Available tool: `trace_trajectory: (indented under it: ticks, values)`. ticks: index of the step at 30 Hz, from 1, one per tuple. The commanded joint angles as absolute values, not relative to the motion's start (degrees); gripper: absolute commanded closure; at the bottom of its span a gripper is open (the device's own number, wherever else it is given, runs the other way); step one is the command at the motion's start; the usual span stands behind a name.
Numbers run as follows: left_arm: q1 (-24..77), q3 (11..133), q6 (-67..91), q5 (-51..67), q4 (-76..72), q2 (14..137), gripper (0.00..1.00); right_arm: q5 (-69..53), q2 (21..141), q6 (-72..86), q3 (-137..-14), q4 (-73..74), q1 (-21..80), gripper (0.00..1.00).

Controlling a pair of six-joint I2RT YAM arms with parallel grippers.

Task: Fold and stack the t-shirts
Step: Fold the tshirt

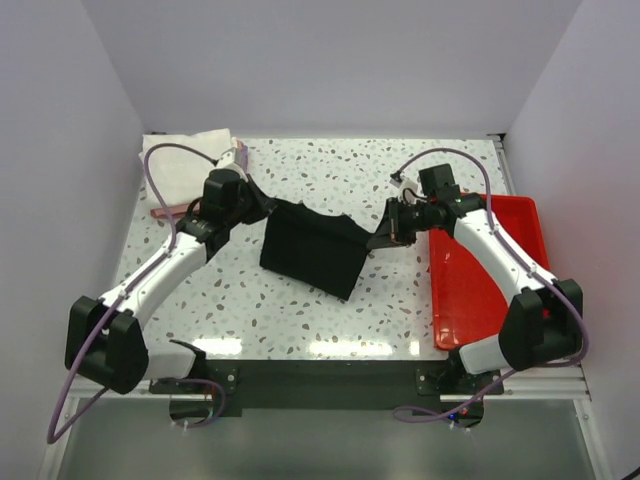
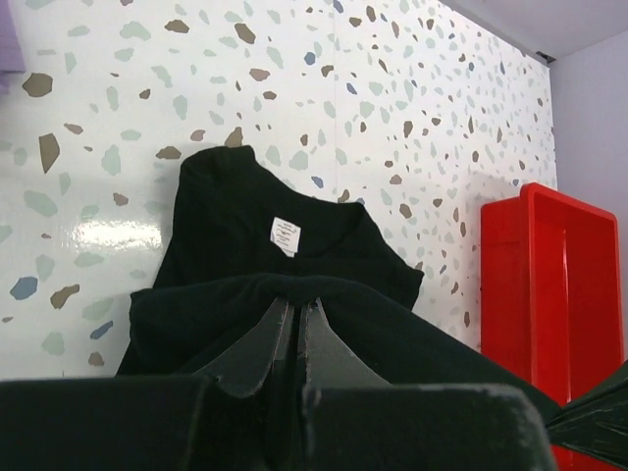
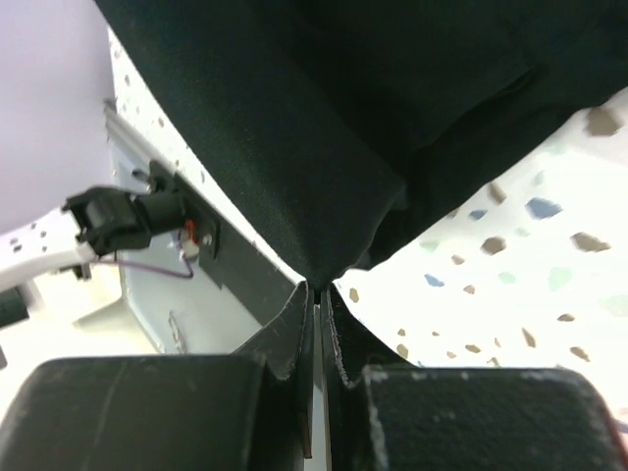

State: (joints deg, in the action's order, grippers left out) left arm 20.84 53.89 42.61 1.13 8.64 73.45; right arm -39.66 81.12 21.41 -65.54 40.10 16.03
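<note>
The left gripper should next bring the pinched fold down and outward over the collar, because the white label (image 2: 286,235) is still uncovered beyond the fingers.
The black t-shirt (image 1: 312,252) lies partly folded mid-table, its upper edge lifted and stretched between both arms. My left gripper (image 1: 268,208) is shut on the shirt's left end. In the left wrist view its tips (image 2: 296,304) pinch a fold of the black cloth (image 2: 235,216), and a white label (image 2: 286,235) shows at the collar beyond. My right gripper (image 1: 386,236) is shut on the right end; the right wrist view shows the cloth (image 3: 343,118) hanging from the closed tips (image 3: 319,287). Folded white (image 1: 186,166) and pink (image 1: 164,212) t-shirts are stacked at the back left corner.
A red plastic tray (image 1: 482,275) lies along the table's right side under the right arm, also visible as the tray (image 2: 549,285) in the left wrist view. A lavender patch (image 2: 10,34) shows at the left wrist view's top left. Walls enclose the table on three sides.
</note>
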Motion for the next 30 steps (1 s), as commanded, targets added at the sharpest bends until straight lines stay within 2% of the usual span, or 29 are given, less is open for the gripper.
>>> trace_trajectory:
  ticks: [1, 20, 26, 27, 28, 29, 30]
  values:
    - [19.51, 58.53, 41.31, -0.26, 2.12, 77.41, 1.00, -37.27, 82.96, 21.36, -67.94, 37.71, 14.07, 0.98]
    - [19.07, 73.21, 38.59, 5.10, -1.49, 104.49, 1.00, -26.99, 103.00, 21.80, -74.53, 29.44, 11.08, 1.00]
    - [18.81, 76.90, 38.15, 4.40, -0.09, 109.60, 1.00, -27.15, 108.45, 21.36, -77.77, 28.57, 10.37, 0.93]
    - [18.81, 77.77, 37.97, 4.57, -0.09, 110.21, 0.90, -27.33, 109.15, 21.18, -78.57, 28.48, 10.02, 0.90]
    - [18.81, 78.22, 37.71, 4.92, 1.74, 110.30, 0.83, -27.51, 109.86, 21.09, -79.71, 29.09, 9.93, 0.76]
    - [18.81, 79.18, 37.10, 5.36, 2.02, 110.39, 0.77, -27.77, 110.82, 20.57, -82.07, 29.44, 9.84, 0.67]
    - [18.81, 79.62, 36.57, 6.67, 2.37, 110.39, 0.62, -27.69, 110.92, 20.22, -83.05, 30.31, 9.76, 0.58]
